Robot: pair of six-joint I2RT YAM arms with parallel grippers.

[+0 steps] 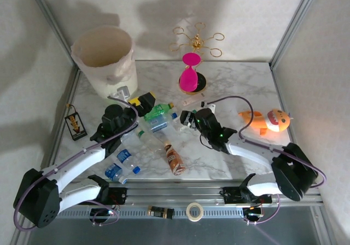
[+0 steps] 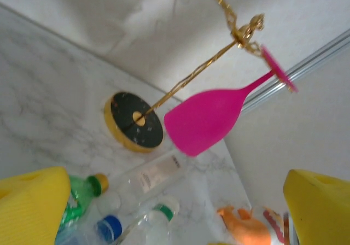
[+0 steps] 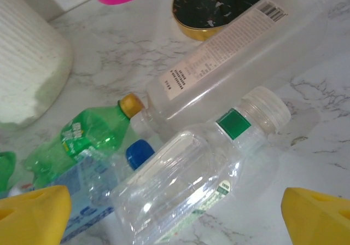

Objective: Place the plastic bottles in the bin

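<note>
The clear bottle with the green neck band [image 3: 186,185] lies at a slant, so the robot's right gripper will next turn as it moves down over the bottle.
The cream bin [image 1: 104,59] with its whitish liner stands at the back left. Several plastic bottles lie in a heap mid-table: a green one [image 1: 158,111], a clear blue-labelled one [image 1: 158,123], a brown one [image 1: 174,158] and two blue-labelled ones [image 1: 121,164] nearer the front. My left gripper [image 1: 143,104] hovers open at the heap's left end, its yellow fingers [image 2: 33,206] wide apart. My right gripper [image 1: 188,118] is open over a clear bottle with a green neck band [image 3: 186,185], which lies between its fingers [image 3: 320,215] untouched. Beside that bottle lie a long clear bottle [image 3: 235,53] and the green bottle [image 3: 90,135].
A pink wine glass hangs upside down behind the heap, from a gold wire stand [image 1: 197,40] with a black base. An orange plush toy [image 1: 268,120] lies at the right. A small card [image 1: 75,123] lies at the left edge, and a tape roll [image 1: 193,210] on the front rail.
</note>
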